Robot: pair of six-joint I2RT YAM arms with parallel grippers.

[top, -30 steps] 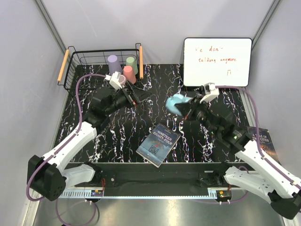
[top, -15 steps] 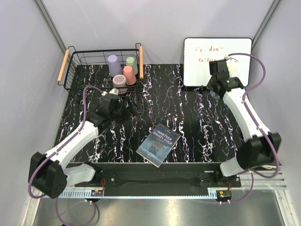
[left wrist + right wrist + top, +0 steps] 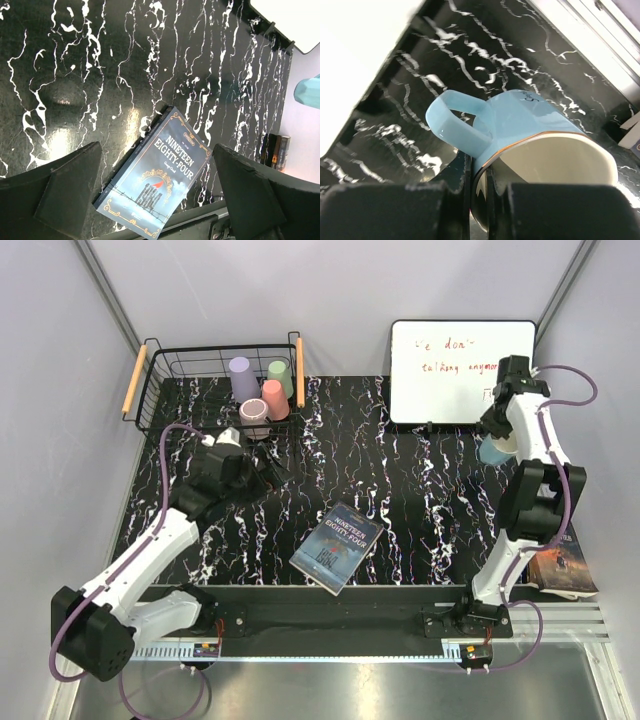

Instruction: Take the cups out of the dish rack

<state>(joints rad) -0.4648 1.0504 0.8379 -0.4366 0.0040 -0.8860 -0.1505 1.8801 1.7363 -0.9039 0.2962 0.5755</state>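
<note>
The bare tabletop by the whiteboard (image 3: 537,70) lies below my right gripper, so next my right gripper needs to lower the light blue cup (image 3: 530,125) onto this clear spot and release its rim.
The black wire dish rack (image 3: 170,365) with wooden handles stands at the back left. In it are a lilac cup (image 3: 240,374), a pale green cup (image 3: 281,374), a salmon pink cup (image 3: 275,399) and a dusty mauve cup (image 3: 254,416) at its front edge. My left gripper (image 3: 263,476) hovers open just in front of the rack with nothing between its fingers (image 3: 65,192). At the far right, my right gripper (image 3: 498,438) is shut on the rim of a light blue cup (image 3: 530,125) with a handle, held above the table below the whiteboard.
A whiteboard (image 3: 462,370) leans at the back right. A "Nineteen Eighty-Four" book (image 3: 337,547) lies near the front middle, seen between the left fingers in the left wrist view. Another book (image 3: 562,562) lies at the right edge beside the right arm.
My right arm has swung from the table's middle to the far right, carrying the light blue cup. My left gripper has drawn back from the rack toward me, staying open.
</note>
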